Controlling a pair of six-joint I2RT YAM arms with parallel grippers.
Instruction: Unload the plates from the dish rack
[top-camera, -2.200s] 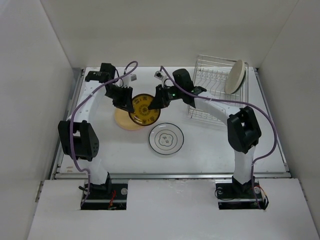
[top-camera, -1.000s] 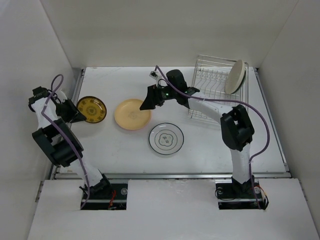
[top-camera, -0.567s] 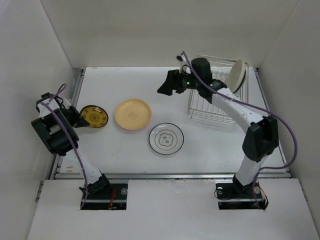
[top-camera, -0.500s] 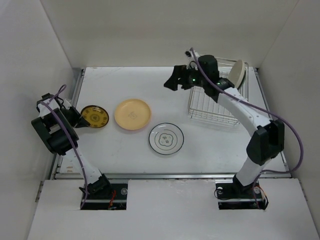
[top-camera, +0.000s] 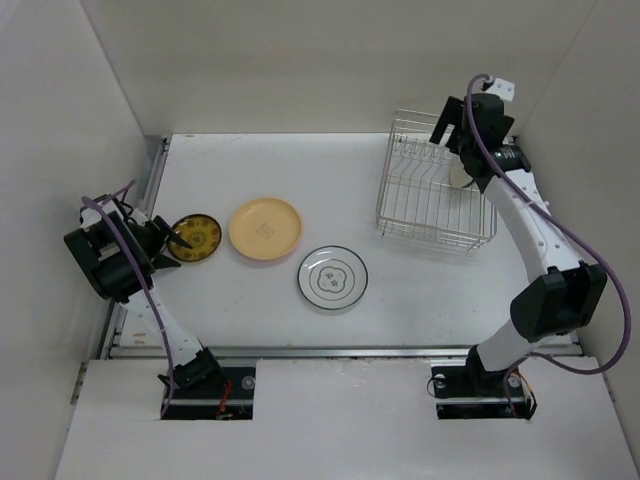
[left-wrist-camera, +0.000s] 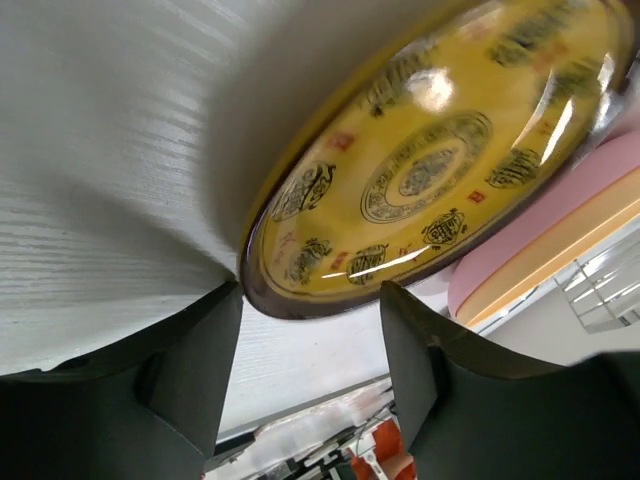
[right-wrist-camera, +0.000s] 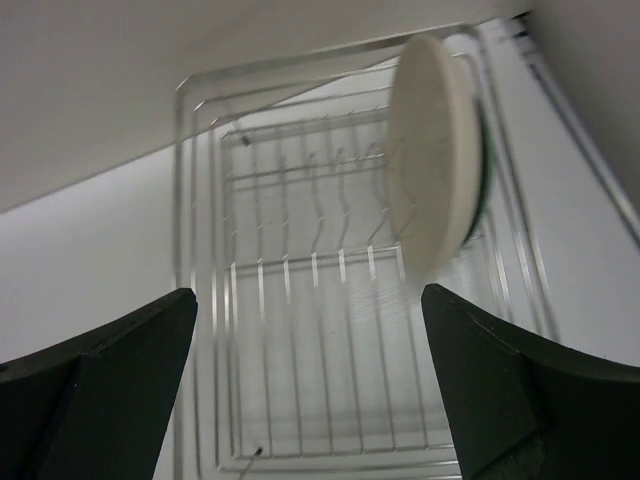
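Observation:
My right gripper is to go down toward the right in its wrist view next, onto the cream plate's upper rim (top-camera: 460, 173) (right-wrist-camera: 462, 155), as that rim stands clear above the rack's wires.
The small mustard plate (top-camera: 197, 237) (left-wrist-camera: 430, 170) lies flat on the table at the left. My left gripper (top-camera: 172, 240) (left-wrist-camera: 310, 292) is open at its near rim, one fingertip either side of the edge. Beside it lie a tan-yellow plate (top-camera: 265, 228) with a pink underside (left-wrist-camera: 560, 230) and a white plate with a thin dark rim (top-camera: 332, 276). The silver wire dish rack (top-camera: 432, 200) (right-wrist-camera: 300, 300) stands at the back right. A cream plate (right-wrist-camera: 432, 160) stands upright in its right end, a green rim (right-wrist-camera: 484, 195) showing behind it. My right gripper (top-camera: 450, 128) (right-wrist-camera: 308, 295) hangs wide open above the rack, holding nothing.
White enclosure walls stand close on the left, back and right. A metal rail (top-camera: 150, 190) runs along the table's left edge, right by my left arm. The rack's left slots hold nothing.
My left gripper has opened and let go of the mustard plate, which now rests on the table. My right arm swung from mid-table up over the rack, its jaws opening wider.

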